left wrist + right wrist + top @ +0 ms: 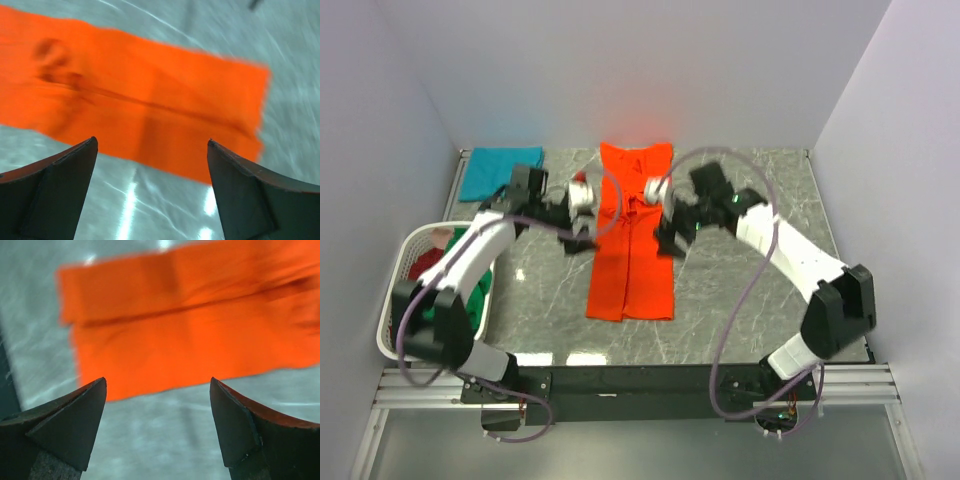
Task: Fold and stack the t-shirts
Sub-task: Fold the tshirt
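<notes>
Next, my right gripper moves back and down onto the orange t-shirt's near corner (668, 314) (83, 382) on that gripper's side, since that corner lies below it and toward my base.
The orange t-shirt (632, 235) lies as a long narrow strip down the middle of the marble table, both long sides folded in. My left gripper (582, 238) hangs open just off its left edge, nothing between the fingers; its wrist view shows the orange t-shirt (140, 105) ahead of the spread fingertips (82, 150). My right gripper (669, 240) hangs open just off the right edge, also empty, with the orange t-shirt (190, 330) beyond its fingertips (97, 390). A teal t-shirt (500, 170) lies folded at the back left. Green (477, 300) and dark red (428, 262) t-shirts sit in the basket.
A white slatted laundry basket (405, 255) stands at the table's left edge beside my left arm. White walls close the table at the back and both sides. Grey marble tabletop (760, 200) surrounds the orange strip.
</notes>
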Robot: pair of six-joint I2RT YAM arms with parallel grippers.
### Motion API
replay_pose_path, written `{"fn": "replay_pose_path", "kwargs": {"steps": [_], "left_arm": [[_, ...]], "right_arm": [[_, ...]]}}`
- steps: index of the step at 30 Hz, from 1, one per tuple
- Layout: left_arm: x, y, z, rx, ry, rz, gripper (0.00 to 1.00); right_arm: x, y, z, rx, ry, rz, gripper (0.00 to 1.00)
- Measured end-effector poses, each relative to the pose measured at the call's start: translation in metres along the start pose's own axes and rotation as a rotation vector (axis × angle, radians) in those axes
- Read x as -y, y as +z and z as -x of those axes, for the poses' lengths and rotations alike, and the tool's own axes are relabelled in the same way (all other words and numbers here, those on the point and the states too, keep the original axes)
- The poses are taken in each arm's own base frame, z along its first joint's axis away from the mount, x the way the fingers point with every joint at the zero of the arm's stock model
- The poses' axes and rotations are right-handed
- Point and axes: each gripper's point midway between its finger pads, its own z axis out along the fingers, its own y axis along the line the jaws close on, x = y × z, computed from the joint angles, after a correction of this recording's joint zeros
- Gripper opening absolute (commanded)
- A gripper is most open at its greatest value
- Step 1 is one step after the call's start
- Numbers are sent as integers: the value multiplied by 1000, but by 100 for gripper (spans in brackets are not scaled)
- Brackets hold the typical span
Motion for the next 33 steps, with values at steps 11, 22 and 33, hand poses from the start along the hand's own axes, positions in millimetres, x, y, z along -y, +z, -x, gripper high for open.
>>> {"fn": "replay_pose_path", "kwargs": {"steps": [11, 22, 33], "left_arm": [[176, 3, -123, -97, 379, -317, 58], [184, 22, -167, -217, 457, -311, 49], [165, 31, -180, -287, 448, -259, 45]], "right_arm": [[-159, 39, -115, -141, -226, 206, 66], [-145, 66, -149, -229, -307, 170, 52], [-156, 77, -168, -321, -441, 211, 47]]}}
